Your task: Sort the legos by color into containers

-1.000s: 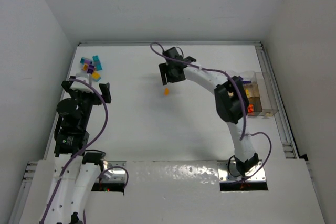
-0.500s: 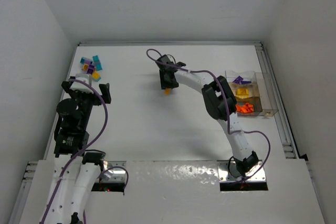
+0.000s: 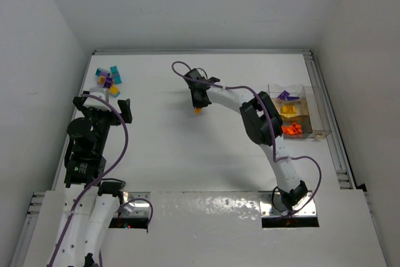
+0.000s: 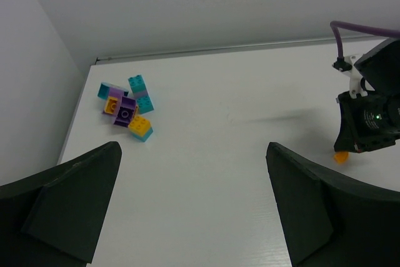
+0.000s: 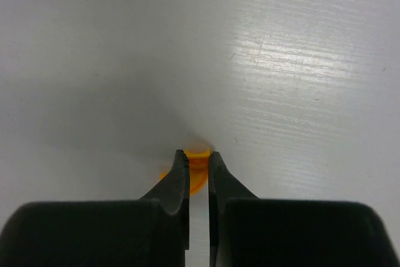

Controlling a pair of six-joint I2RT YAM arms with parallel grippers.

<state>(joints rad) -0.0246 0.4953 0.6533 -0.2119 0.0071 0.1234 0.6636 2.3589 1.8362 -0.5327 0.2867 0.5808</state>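
Next, my right gripper lifts, moves to the right in the top view over the middle bin's yellow legos, which best match my held lego, and releases.
A lone orange lego (image 5: 199,162) lies on the white table near its middle (image 3: 198,110) (image 4: 340,157). My right gripper (image 5: 198,156) (image 3: 198,105) points straight down with its jaws shut on that orange lego. A heap of teal, purple and yellow legos (image 3: 108,79) (image 4: 127,107) sits at the far left corner. My left gripper (image 3: 103,105) stands wide open and holds nothing, just near of that heap. The clear containers (image 3: 297,112) stand at the right edge, with purple, yellow and orange legos in separate bins.
White walls close in the table on the left, far and right sides. A raised rail (image 3: 328,117) runs along the right edge behind the containers. The right arm's purple cable (image 3: 181,67) loops above its wrist.
The right gripper has dropped down onto the orange lego and shut on it. The right arm has swung left, uncovering the containers. The left arm has not moved.
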